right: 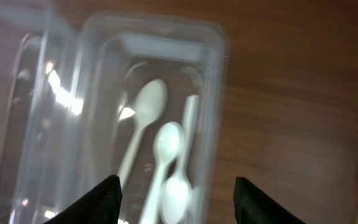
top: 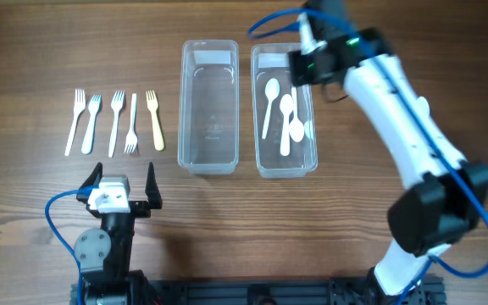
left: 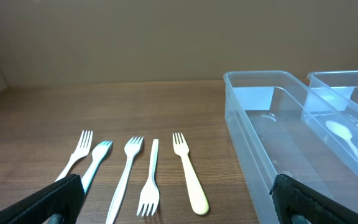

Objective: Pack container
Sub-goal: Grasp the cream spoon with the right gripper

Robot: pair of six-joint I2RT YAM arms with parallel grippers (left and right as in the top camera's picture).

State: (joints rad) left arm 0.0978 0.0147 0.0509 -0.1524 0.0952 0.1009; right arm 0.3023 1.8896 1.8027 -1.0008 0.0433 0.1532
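The yellow spoon is below my right gripper and to its right in the wrist view, so I will next go there and lower my open fingers around it.
Two clear plastic containers stand side by side. The left container [top: 209, 106] is empty; it also shows in the left wrist view [left: 272, 149]. The right container [top: 283, 110] holds white spoons [top: 286, 114], also seen in the right wrist view [right: 160, 155]. Several forks [top: 115, 121] lie in a row on the table at the left, also in the left wrist view [left: 138, 174]. My right gripper [top: 305, 63] is open and empty above the far end of the right container [right: 213, 112]. My left gripper [top: 121, 188] is open and empty near the front, short of the forks.
The wooden table [top: 49, 51] carries everything. A pale yellow-handled fork [top: 155, 119] is the rightmost of the row, next to the left container. Blue cables run along both arms.
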